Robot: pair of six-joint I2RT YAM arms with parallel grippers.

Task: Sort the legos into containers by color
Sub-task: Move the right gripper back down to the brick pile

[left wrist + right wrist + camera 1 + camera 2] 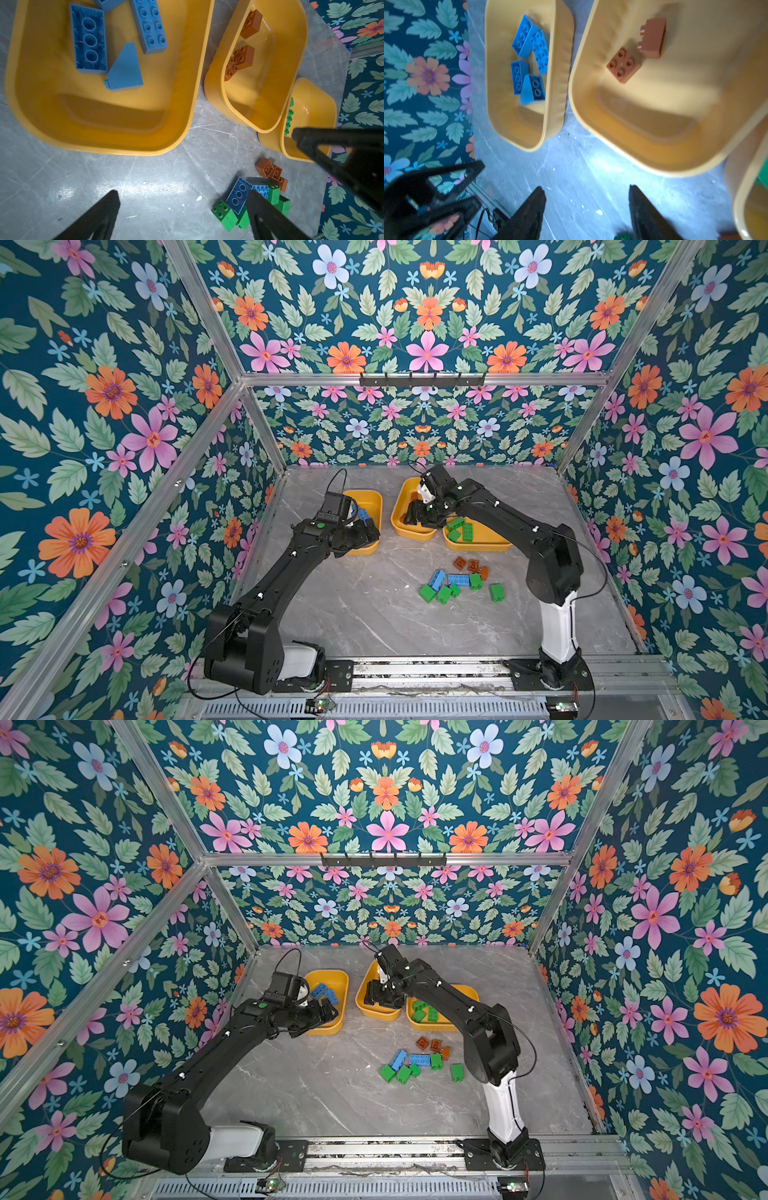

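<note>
My right gripper should move back and down onto the pile's green lego nearest my left gripper, because that lego's outer sides are free of other legos.
Three yellow containers stand at the back. Blue legos (89,39) lie in the left container (376,497), brown legos (623,64) in the middle container (401,526), and green legos (461,529) in the right container (486,541). A loose pile of brown, blue and green legos (457,580) lies on the table in front of the right container. My left gripper (182,194) hangs open and empty over the front right corner of the left container (104,124). Over the middle container (654,135), my right gripper (586,188) is open with nothing between its fingers.
The grey marble table (374,614) is walled in by flowered panels and aluminium posts. The right arm (548,556) stands close beside the loose pile. Middle and right containers touch; a narrow gap separates left and middle.
</note>
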